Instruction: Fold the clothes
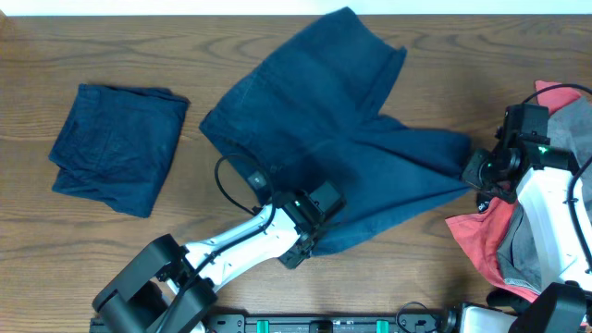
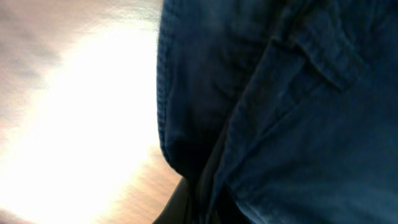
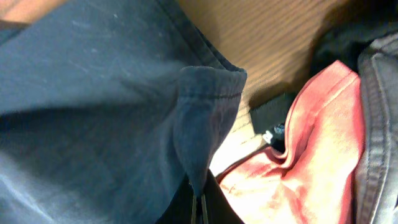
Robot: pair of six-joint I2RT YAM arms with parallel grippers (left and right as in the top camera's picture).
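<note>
The left gripper carries the shorts' near edge up and over the shorts' corner by the folded pair (image 1: 209, 126) next, doubling the spread shorts. It then releases the edge, since the corner lies outward.
Dark navy-blue shorts (image 1: 333, 120) lie spread across the middle of the table. My left gripper (image 1: 310, 242) is shut on their near edge, and the left wrist view shows the navy fabric (image 2: 292, 124) bunched at my fingertips (image 2: 199, 214). My right gripper (image 1: 474, 176) is shut on the shorts' right leg hem (image 3: 205, 93), pinched between my fingertips (image 3: 199, 208). A second pair of navy shorts (image 1: 116, 148) lies folded at the left. Coral-red (image 1: 486, 236) and grey (image 1: 532, 245) garments lie in a heap under the right arm.
The coral-red garment (image 3: 311, 162) and a grey seam (image 3: 379, 124) lie right beside my right fingers. Bare wooden table (image 1: 139, 46) shows around the shorts. The arm bases stand at the near edge.
</note>
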